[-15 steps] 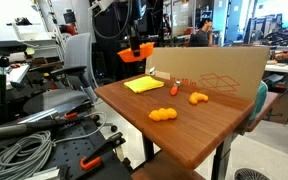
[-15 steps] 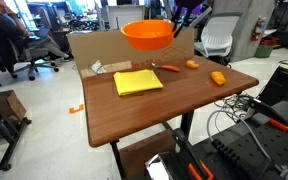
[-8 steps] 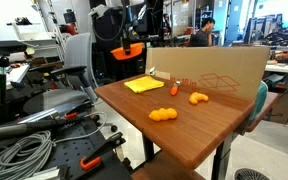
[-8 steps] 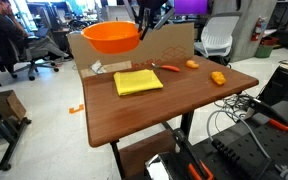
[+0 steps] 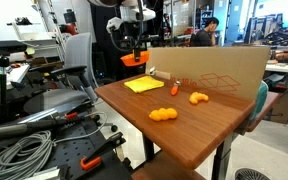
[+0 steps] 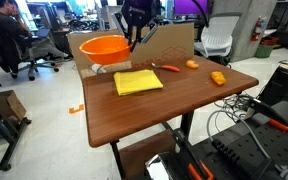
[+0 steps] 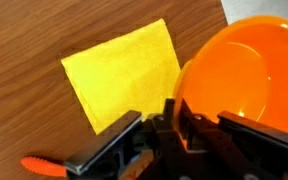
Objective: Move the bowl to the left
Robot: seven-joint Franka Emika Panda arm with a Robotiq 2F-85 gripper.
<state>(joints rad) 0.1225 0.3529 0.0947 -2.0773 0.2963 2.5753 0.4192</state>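
Note:
The gripper lowers the bowl toward the yellow cloth next, partly onto the cloth (image 5: 126, 80) itself, since the bowl still hangs in the air.
The wide bright-orange bowl (image 6: 104, 49) hangs in the air over the far corner of the wooden table (image 6: 174, 115), gripped by its rim. It also shows in an exterior view (image 5: 134, 60) and fills the right of the wrist view (image 7: 246, 70). My gripper (image 6: 132, 42) is shut on the bowl's rim, seen close in the wrist view (image 7: 174, 112). The flat yellow cloth (image 6: 137, 82) lies on the table just beside and below the bowl.
Small orange toy pieces (image 5: 162, 114) (image 5: 198, 98) and a utensil with an orange-red handle (image 6: 171, 68) lie on the table. A cardboard box (image 5: 219, 72) stands along the table's back edge. Office chairs (image 5: 69, 75) and cables (image 5: 19, 155) surround the table.
The arm has carried the bowl toward the far corner of the table and lowered it.

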